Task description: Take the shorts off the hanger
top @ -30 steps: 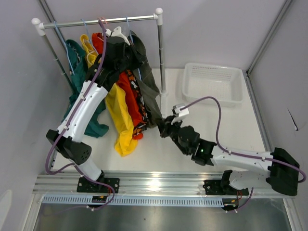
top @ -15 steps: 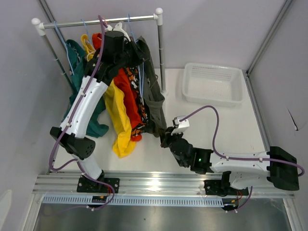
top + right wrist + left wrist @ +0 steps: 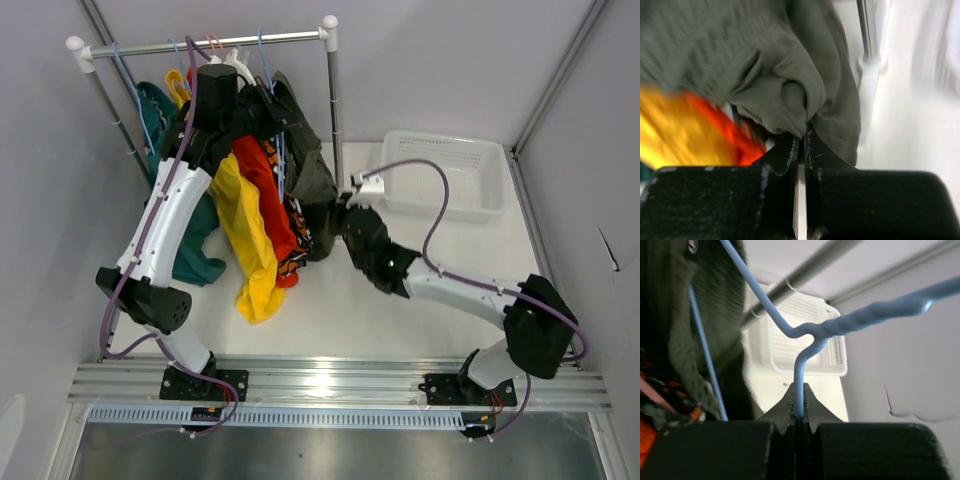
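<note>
The right gripper rises to the right in the top view next, drawing the olive shorts off the hanger, and frees them over the white basket, which stands empty.
Five shorts hang bunched on a rack: teal, yellow, red-orange, patterned and dark olive. My left gripper is up by the rail, shut on one shoulder wire of a blue hanger, just below its neck; the wire runs between its fingers in the left wrist view. The olive shorts hang from that hanger. My right gripper is shut on the lower edge of the olive shorts, with cloth pinched at its fingertips in the right wrist view.
The rack's rail and right post stand at the back left. A white basket sits at the back right, beside the post. Grey walls close in the left, back and right sides.
My right gripper has swung from the table's front back toward the rack, carrying the olive hem up with it. My left gripper has risen slightly toward the rail with the hanger.
</note>
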{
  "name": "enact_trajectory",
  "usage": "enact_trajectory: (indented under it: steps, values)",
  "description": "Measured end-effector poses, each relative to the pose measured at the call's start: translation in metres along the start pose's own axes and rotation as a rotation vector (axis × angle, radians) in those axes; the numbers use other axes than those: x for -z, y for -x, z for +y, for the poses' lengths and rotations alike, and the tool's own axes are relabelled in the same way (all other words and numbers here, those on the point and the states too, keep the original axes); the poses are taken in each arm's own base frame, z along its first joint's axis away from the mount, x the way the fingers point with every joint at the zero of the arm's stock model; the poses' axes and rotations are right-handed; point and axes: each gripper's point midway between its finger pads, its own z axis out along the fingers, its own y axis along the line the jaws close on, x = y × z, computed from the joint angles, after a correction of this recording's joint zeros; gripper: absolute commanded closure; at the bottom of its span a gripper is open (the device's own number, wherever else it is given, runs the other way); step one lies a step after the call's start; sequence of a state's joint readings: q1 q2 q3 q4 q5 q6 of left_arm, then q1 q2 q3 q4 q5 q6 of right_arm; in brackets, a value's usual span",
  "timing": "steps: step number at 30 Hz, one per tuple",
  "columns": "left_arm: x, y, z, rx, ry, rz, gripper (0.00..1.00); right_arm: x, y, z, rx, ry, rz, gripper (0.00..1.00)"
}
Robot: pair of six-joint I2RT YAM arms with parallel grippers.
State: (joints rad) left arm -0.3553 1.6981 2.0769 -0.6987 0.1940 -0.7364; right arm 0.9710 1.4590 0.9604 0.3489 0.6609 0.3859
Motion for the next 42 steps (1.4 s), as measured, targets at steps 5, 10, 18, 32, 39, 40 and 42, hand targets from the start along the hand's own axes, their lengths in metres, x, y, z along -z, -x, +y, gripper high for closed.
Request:
enact_trajectory:
  steps: [5, 10, 18, 32, 39, 40, 42]
  values:
    - [0.009, -0.021, -0.01, 0.0, -0.073, 0.106, 1.0, -0.074, 0.084, -0.001, -0.046, -0.007, -0.116, 1.0]
    - [0.026, -0.052, -0.005, 0.007, -0.088, 0.203, 1.0, -0.113, 0.142, -0.014, -0.082, -0.02, -0.208, 1.0]
    - [0.054, -0.081, -0.015, 0.032, -0.162, 0.312, 1.0, -0.122, 0.162, -0.023, -0.092, -0.07, -0.276, 1.0]
    - [0.065, -0.031, -0.036, -0.078, -0.143, 0.128, 1.0, -0.044, 0.164, -0.073, -0.061, -0.15, -0.314, 1.0]
    - [0.033, 0.012, -0.035, -0.162, -0.094, -0.02, 1.0, -0.019, 0.305, -0.134, -0.07, -0.233, -0.562, 1.0]
    - [0.028, 0.012, -0.033, -0.165, -0.088, -0.02, 1.0, -0.016, 0.325, -0.141, -0.069, -0.242, -0.6, 1.0]
    - [0.019, 0.011, -0.025, -0.173, -0.065, -0.016, 1.0, -0.01, 0.372, -0.158, -0.064, -0.258, -0.691, 1.0]
